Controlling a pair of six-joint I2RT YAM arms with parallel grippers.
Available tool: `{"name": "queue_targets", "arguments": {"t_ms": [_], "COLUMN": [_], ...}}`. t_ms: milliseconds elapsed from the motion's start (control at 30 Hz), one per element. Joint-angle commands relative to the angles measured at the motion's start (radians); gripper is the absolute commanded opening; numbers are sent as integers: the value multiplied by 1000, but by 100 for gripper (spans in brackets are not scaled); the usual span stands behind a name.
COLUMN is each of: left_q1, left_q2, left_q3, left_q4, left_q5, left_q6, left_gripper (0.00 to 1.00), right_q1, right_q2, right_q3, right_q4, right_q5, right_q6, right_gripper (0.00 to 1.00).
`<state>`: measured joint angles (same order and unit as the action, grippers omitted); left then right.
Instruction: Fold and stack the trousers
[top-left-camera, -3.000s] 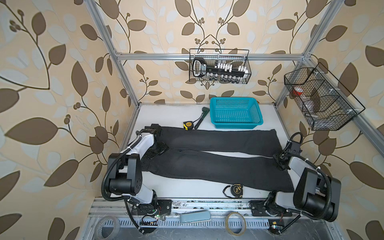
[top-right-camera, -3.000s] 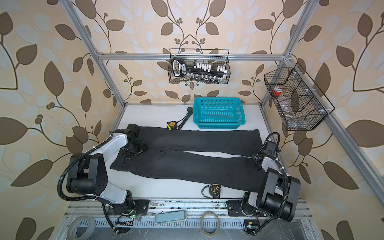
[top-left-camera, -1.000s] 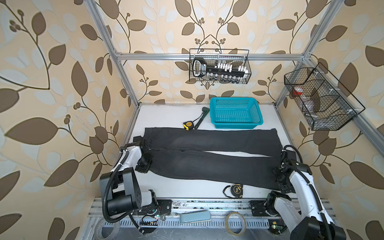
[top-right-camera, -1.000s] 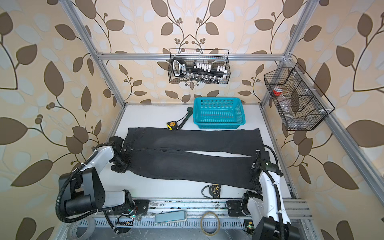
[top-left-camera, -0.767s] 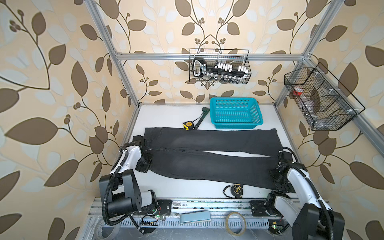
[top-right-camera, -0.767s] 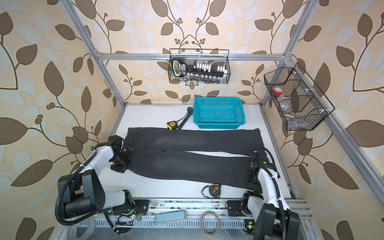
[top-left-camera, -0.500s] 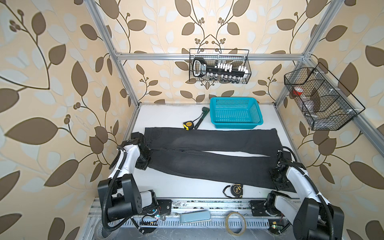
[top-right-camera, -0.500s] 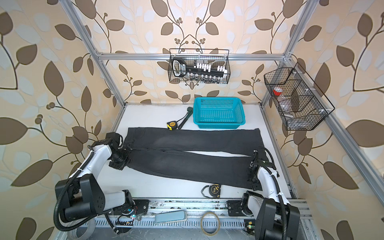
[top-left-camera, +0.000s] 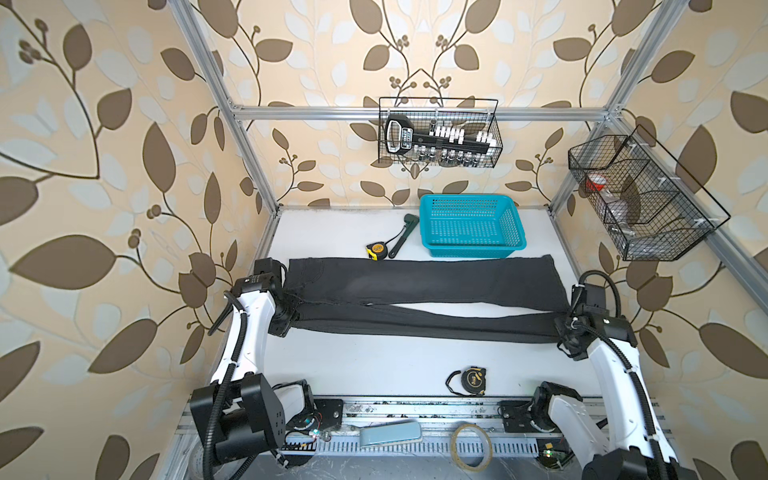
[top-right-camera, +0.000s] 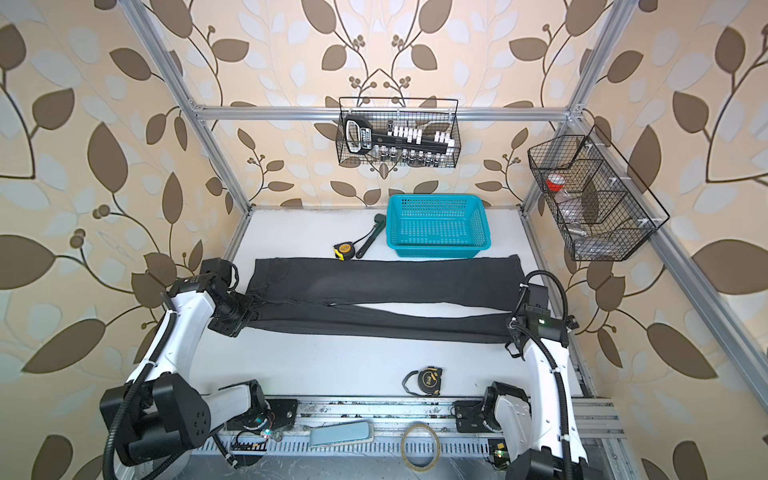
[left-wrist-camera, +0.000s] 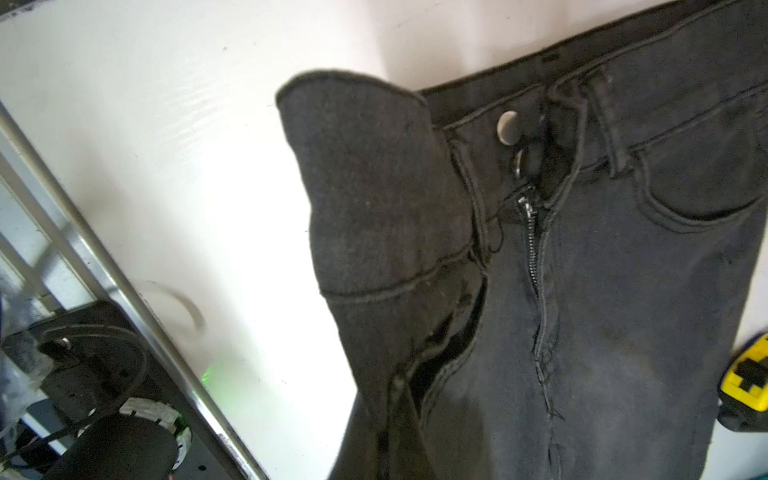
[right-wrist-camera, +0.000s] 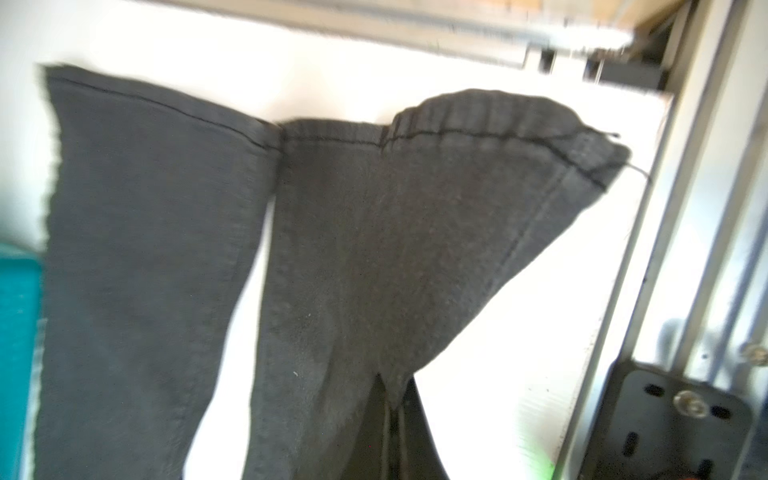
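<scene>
My right gripper holds the trousers' side edge and should next lift it outward over the far leg, then down to release along the far leg's far edge (top-left-camera: 534, 260) (right-wrist-camera: 56, 204), since that leg lies flat.
The charcoal-black trousers (top-left-camera: 415, 282) (top-right-camera: 374, 282) lie across the table, waist at the left and hems at the right. The far leg lies flat. The near leg is raised at both ends and drawn into a narrow band beside it. My left gripper (top-left-camera: 291, 316) (top-right-camera: 249, 311) is shut on the near waistband corner, which stands up as a flap (left-wrist-camera: 374, 187) next to the button and zip. My right gripper (top-left-camera: 561, 328) (top-right-camera: 509, 328) is shut on the side edge of the near leg just short of its hem (right-wrist-camera: 415, 208), which fans out beyond the jaws.
A turquoise basket (top-left-camera: 471, 226) stands behind the trousers. A yellow tape measure (top-left-camera: 376, 250) and a dark tool (top-left-camera: 403, 232) lie to its left. A black tape measure (top-left-camera: 469, 379) lies near the front edge. Wire baskets (top-left-camera: 438, 133) hang on the back and right walls.
My right gripper has shut on the near leg by its hem and raised it. My left gripper has carried the waistband corner up and towards the far leg, narrowing the near leg.
</scene>
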<state>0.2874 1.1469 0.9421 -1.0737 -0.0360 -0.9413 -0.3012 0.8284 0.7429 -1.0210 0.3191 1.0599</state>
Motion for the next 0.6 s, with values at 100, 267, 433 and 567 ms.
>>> {"name": "queue_targets", "arguments": {"t_ms": [100,267,433,567], "left_q1": [6,6,6,5], "left_q2": [-114,-193,-184,-84], "left_q3": [75,84,94,165], "left_q4": [-133,-191,-130,-64], "left_q5": [-172,-197,-206,-198], "left_q6": [-24,-63,-31,0], "left_gripper": [0,0,0,0], "right_q1": [-2,5,49,106], "right_q2": [-72,-70,70,239], "right_q3": [103,174,247,348], "right_q4": [-166,-202,-106,-25], "right_q5": [197,284,276,295], "right_q6": [-46,-100,-74,-46], "right_gripper": [1,1,2,2]}}
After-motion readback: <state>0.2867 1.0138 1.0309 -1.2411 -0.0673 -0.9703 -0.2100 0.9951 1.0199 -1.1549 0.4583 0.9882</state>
